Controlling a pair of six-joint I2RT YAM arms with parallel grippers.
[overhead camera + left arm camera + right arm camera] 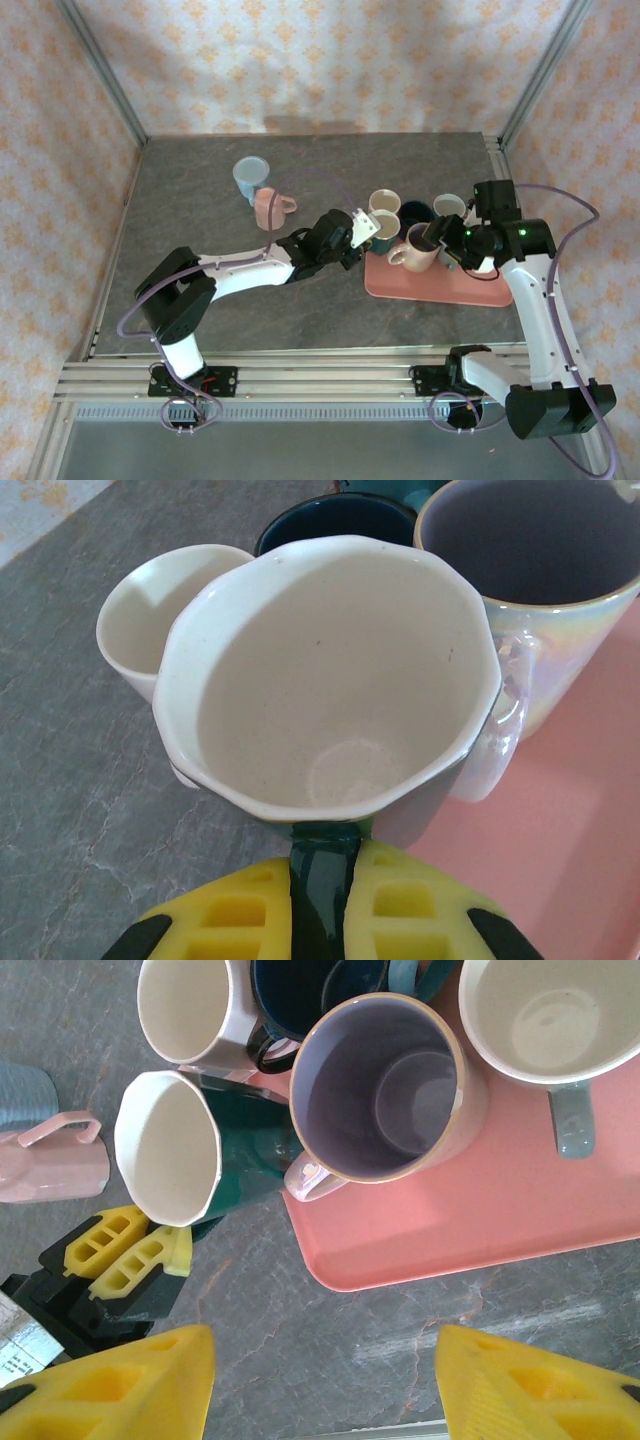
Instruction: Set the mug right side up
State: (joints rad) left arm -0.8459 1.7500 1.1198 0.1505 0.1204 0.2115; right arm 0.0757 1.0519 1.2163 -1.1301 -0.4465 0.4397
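Observation:
My left gripper lowers the green mug onto the pink tray (377, 263) (450, 830) toward the lilac mug next, then lets go of the handle.
A dark green mug (250, 1145) with a cream inside (340, 680) hangs tilted at the left edge of the pink tray (520, 1200), its mouth turned towards the left arm. My left gripper (323, 865) is shut on the mug's green handle (320, 890), the yellow fingers (125, 1250) pressed on either side of it. From above, the mug (383, 238) sits just beyond the left gripper (360, 238). My right gripper (325, 1360) stands open above bare table in front of the tray, holding nothing; in the top view it (447, 247) hovers over the tray.
Close around the green mug stand an iridescent lilac mug (385, 1090) on the tray, a cream mug (185, 1005) and a dark navy mug (417, 212). A cream mug with a grey handle (545, 1015) stands further right. A pink mug (272, 208) and a light blue cup (250, 178) are at the back left.

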